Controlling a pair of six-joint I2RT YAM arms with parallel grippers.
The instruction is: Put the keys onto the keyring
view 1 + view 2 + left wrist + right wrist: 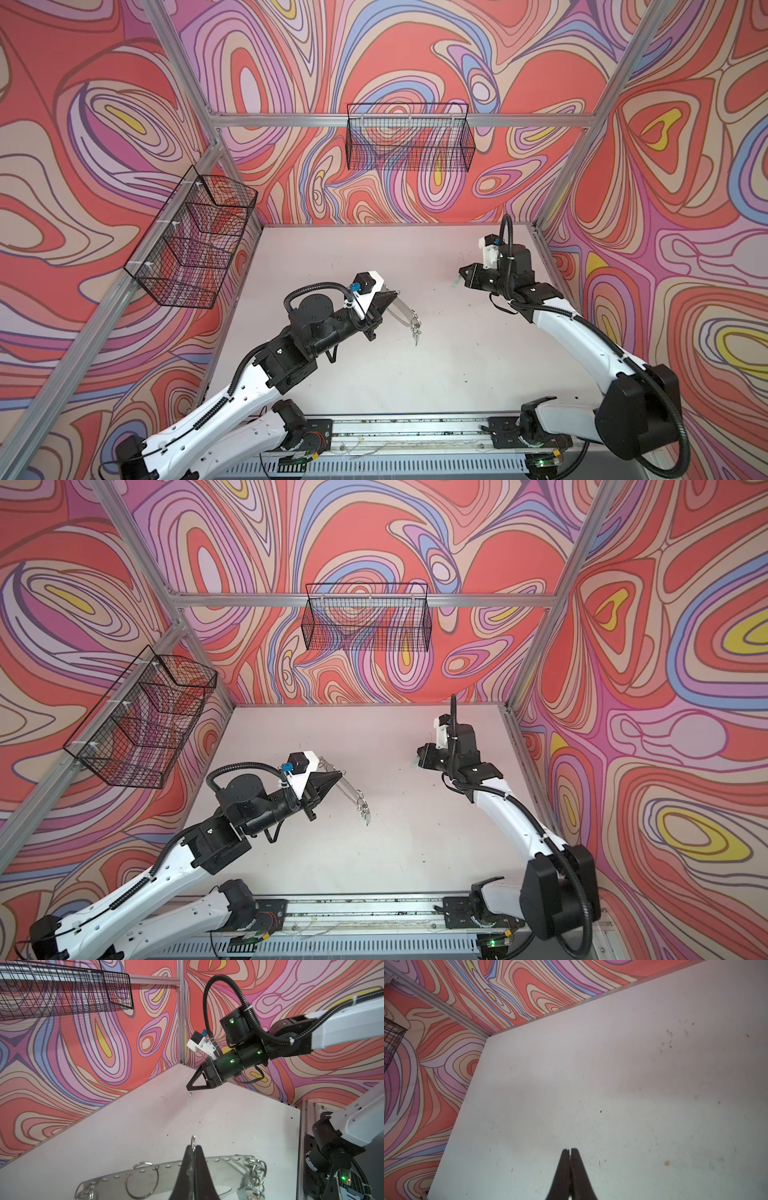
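The right gripper moves back and down to the bare tabletop beside the hanging keys next and releases the key's ring, since that patch is clear for the key.
My left gripper hovers over the middle of the white table, shut on the keyring. The keyring is a thin metal plate with small wire rings along its rim. One rim ring pokes out past the fingertips. A bunch of keys hangs from the plate's far end. My right gripper is raised at the right rear, shut on the tiny ring of one key with a pale mint tag dangling below it. That key is hidden in the right wrist view.
A black wire basket hangs on the back wall and another wire basket on the left wall. The white table is walled on three sides. The arms' base rail runs along the front edge.
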